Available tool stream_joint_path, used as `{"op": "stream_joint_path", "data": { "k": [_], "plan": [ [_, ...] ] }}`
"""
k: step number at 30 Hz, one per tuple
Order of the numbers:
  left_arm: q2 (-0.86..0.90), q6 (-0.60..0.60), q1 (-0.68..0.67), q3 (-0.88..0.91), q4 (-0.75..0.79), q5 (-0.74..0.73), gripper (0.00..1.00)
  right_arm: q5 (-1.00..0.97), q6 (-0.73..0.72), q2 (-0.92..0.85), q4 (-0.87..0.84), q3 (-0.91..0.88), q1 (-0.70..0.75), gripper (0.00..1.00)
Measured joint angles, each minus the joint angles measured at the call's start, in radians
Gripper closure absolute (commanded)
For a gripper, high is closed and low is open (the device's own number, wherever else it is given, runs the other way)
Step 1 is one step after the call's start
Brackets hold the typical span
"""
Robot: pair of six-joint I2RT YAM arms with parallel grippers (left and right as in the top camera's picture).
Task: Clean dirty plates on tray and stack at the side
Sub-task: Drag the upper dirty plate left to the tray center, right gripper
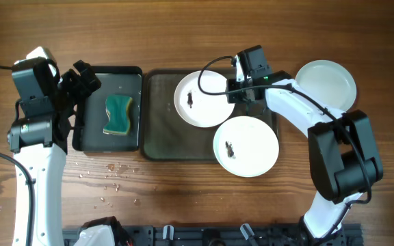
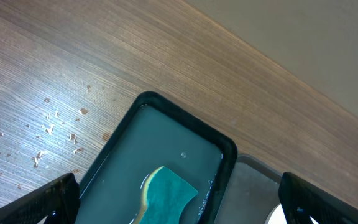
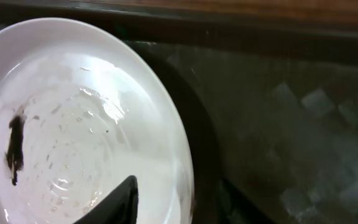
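My left gripper should move down and back into the small tray, fingers on both sides of the teal sponge's middle.
Three white plates show in the overhead view. One with a black smear (image 1: 204, 98) lies on the dark tray (image 1: 159, 130). A second smeared plate (image 1: 246, 145) overhangs the tray's near right corner. A clean plate (image 1: 325, 84) rests on the table to the right of the tray. My right gripper (image 1: 232, 87) straddles the right rim of the first plate (image 3: 73, 124). In the right wrist view this gripper (image 3: 176, 180) is open: one finger is over the plate, the other over the tray (image 3: 291, 124), with a gap on each side of the rim. My left gripper (image 1: 82, 80) hangs open and empty.
A smaller glossy black tray (image 1: 125, 78) left of the big one holds water and a teal sponge (image 1: 118, 114). The left gripper (image 2: 178, 186) hovers over the small tray's left rim. Crumbs (image 1: 111, 174) dot the wood in front of the black tray.
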State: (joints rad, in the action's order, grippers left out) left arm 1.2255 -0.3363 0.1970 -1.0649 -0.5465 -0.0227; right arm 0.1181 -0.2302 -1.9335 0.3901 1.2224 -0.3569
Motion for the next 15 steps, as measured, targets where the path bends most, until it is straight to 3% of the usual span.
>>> {"op": "stream_joint_path", "data": {
  "k": [15],
  "plan": [
    [0.0, 0.0, 0.0, 0.0, 0.0, 0.0, 0.0, 0.0, 0.053, 0.0, -0.036, 0.0, 0.0, 0.55]
  ]
}}
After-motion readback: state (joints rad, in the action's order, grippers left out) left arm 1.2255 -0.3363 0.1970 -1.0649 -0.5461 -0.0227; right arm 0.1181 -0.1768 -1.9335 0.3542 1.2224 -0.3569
